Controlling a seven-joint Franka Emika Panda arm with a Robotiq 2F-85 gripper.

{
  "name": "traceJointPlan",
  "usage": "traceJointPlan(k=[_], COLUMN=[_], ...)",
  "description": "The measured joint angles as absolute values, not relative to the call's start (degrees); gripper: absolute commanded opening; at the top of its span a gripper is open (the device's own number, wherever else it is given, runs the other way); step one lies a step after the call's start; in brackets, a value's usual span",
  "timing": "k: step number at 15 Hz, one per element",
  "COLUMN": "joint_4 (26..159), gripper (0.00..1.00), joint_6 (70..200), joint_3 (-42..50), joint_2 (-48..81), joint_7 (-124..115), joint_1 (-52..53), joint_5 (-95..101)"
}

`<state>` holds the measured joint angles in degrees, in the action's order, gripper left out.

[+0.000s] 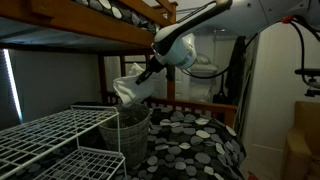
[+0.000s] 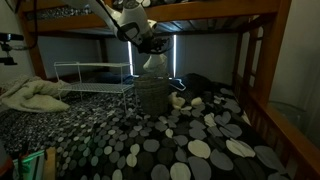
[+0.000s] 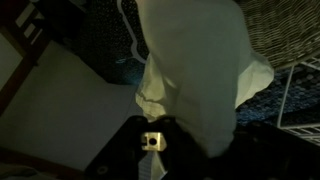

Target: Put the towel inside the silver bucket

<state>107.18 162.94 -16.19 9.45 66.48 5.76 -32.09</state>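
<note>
I am holding the towel's upper end high above the bucket's rim, so next I need to bring my gripper down toward the bucket's opening and then let go of that end.
A white towel hangs from my gripper, its lower end reaching down into the grey woven basket that stands on the spotted bed. In an exterior view the towel hangs straight above the basket. In the wrist view the towel fills the middle, gripped at my gripper; the basket's woven wall shows at the top right. The gripper is shut on the towel's upper end.
A white wire rack stands beside the basket, also in an exterior view. The wooden bunk frame runs overhead. A crumpled white blanket lies on the spotted bedcover. Wooden bed posts stand to one side.
</note>
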Motion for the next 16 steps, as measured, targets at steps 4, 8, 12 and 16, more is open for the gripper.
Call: traceJointPlan(k=[4,8,12,16], joint_4=[105.6,104.0,102.7,101.4], gripper=[0.04,0.04,0.45,0.77], joint_6=[159.9,156.8,154.6,153.2], joint_3=[-16.4,-16.4,-16.6,-17.2], joint_2=[14.0,17.7,19.5,19.8], joint_7=[67.0,67.9,68.1,68.0], joint_1=[5.7,5.4,5.2,5.1], joint_5=[-32.1,-32.0,-30.4,-27.5])
